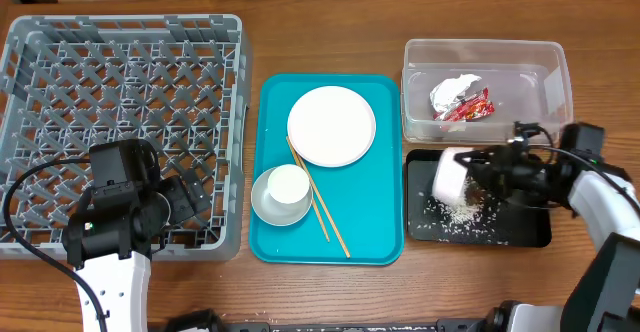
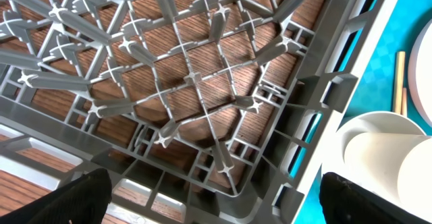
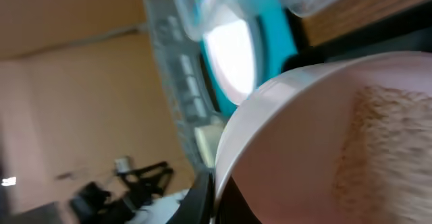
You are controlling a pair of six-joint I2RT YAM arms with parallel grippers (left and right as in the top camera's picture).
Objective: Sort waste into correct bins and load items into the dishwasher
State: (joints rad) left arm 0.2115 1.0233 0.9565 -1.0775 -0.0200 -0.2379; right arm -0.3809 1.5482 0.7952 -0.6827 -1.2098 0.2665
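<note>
The dish turns upright in my right gripper next and goes to the left in the overhead view for release on the plate (image 1: 331, 124) (image 3: 232, 57), which lies bare.
My right gripper (image 1: 492, 172) is shut on the small pinkish-white dish (image 1: 452, 175), tipped on its side over the flat black tray (image 1: 525, 234); the dish fills the right wrist view (image 3: 324, 136). Loose rice grains (image 1: 460, 212) lie on the black tray. The red-and-silver wrapper (image 1: 462, 100) lies in the clear tub (image 1: 485, 50). The plate (image 1: 331, 124), the bowl (image 1: 266, 208) with the cup (image 1: 289, 184) in it, and the chopsticks (image 1: 325, 217) are on the teal tray (image 1: 380, 232). My left gripper (image 1: 190, 200) is open and empty over the grey dish rack (image 1: 238, 122) at its front right corner (image 2: 196, 82). A brown scrap shows on the black tray by the rice.
The bowl and cup (image 2: 378, 143) and the chopstick ends (image 2: 399, 72) show right of the rack wall in the left wrist view. The teal tray sits between the rack (image 1: 30, 187) and the two bins. A cable loops by the left arm.
</note>
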